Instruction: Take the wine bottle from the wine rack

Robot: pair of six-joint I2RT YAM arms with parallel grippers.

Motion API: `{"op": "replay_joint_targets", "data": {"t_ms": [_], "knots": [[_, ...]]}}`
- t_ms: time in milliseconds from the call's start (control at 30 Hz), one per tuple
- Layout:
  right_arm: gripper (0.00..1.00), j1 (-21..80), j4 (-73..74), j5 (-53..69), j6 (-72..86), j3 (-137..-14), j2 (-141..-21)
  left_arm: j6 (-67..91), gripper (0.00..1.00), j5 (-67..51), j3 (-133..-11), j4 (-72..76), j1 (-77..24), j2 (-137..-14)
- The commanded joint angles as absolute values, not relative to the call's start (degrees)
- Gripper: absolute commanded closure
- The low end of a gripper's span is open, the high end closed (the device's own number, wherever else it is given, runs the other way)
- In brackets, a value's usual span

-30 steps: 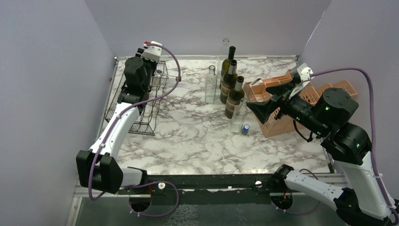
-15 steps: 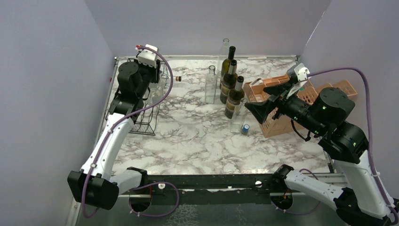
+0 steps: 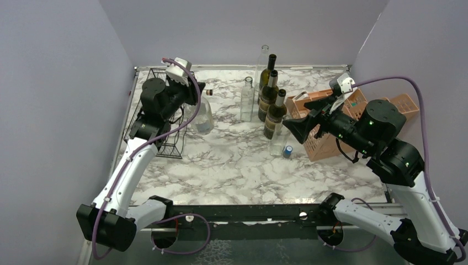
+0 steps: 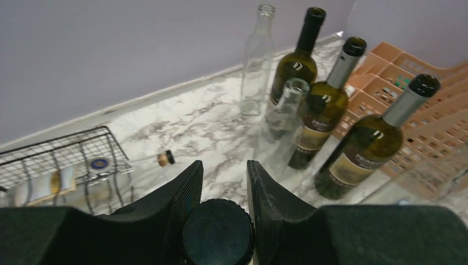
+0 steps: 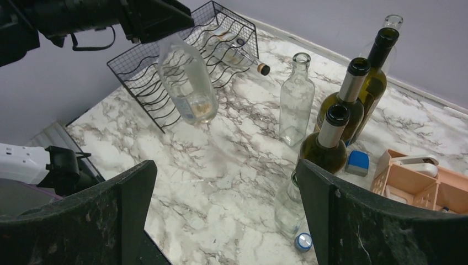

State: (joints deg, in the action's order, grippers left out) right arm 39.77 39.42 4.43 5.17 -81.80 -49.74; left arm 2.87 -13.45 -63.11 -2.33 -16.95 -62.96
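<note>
The hanging bottle moves in my left gripper from the rack [image 3: 165, 141] toward the dark wine bottles next. It comes down beside the nearest one, where bare table leaves room.
The black wire wine rack [image 3: 165, 141] stands at the table's left side; it also shows in the left wrist view [image 4: 55, 152] and the right wrist view [image 5: 223, 36]. My left gripper [image 3: 197, 92] [image 4: 223, 182] is shut on the dark cap [image 4: 217, 233] of a clear wine bottle [image 3: 202, 117] [image 5: 189, 83]. The bottle hangs tilted in the air just right of the rack. A second clear bottle [image 4: 83, 179] with a cork end lies in the rack. My right gripper [image 3: 301, 130] [image 5: 226, 215] is open and empty above the table's middle right.
Three dark wine bottles [image 3: 269, 99] and clear glass bottles [image 3: 247, 99] stand at the back centre. A clear bottle [image 5: 290, 207] stands near the salmon crate [image 3: 336, 118] on the right, with a blue cap [image 3: 287, 150] beside it.
My left gripper has come away from the rack to the right with the clear bottle, which now hangs beside the rack. The right arm shifted slightly.
</note>
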Motion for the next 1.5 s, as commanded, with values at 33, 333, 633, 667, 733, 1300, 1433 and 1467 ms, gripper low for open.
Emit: {"op": "replay_joint_targets", "data": {"t_ms": [33,333,633,667,733,1300,1433,1467], "knots": [[0.00,39.7,37.3,6.2,5.9,-81.6,-50.2,6.9,1.00,-12.3,-58.8,12.1,-26.9,-61.0],[0.00,39.7,38.8,4.7,5.9,-81.8,-48.7,-2.6,1.00,2.8,-56.1,19.6,-44.4,-68.0],[0.00,39.7,40.2,3.7,5.8,-82.3,-48.0,-4.9,1.00,5.9,-56.1,29.0,-46.7,-76.3],[0.00,39.7,40.3,3.6,5.8,-82.4,-47.9,-4.7,1.00,6.0,-56.5,29.8,-46.7,-77.2],[0.00,39.7,40.4,3.4,5.8,-82.3,-47.6,-3.9,1.00,6.3,-57.0,31.3,-46.7,-78.8],[0.00,39.7,40.1,4.0,6.4,-81.6,-47.9,-3.2,0.97,7.8,-62.2,36.5,-46.6,-87.7],[0.00,39.7,40.3,3.8,6.4,-81.7,-47.9,-2.7,0.92,8.3,-61.8,36.5,-46.6,-88.1],[0.00,39.7,40.3,3.7,6.3,-81.8,-47.8,-2.3,0.90,8.2,-61.5,36.5,-46.6,-88.1]]}}
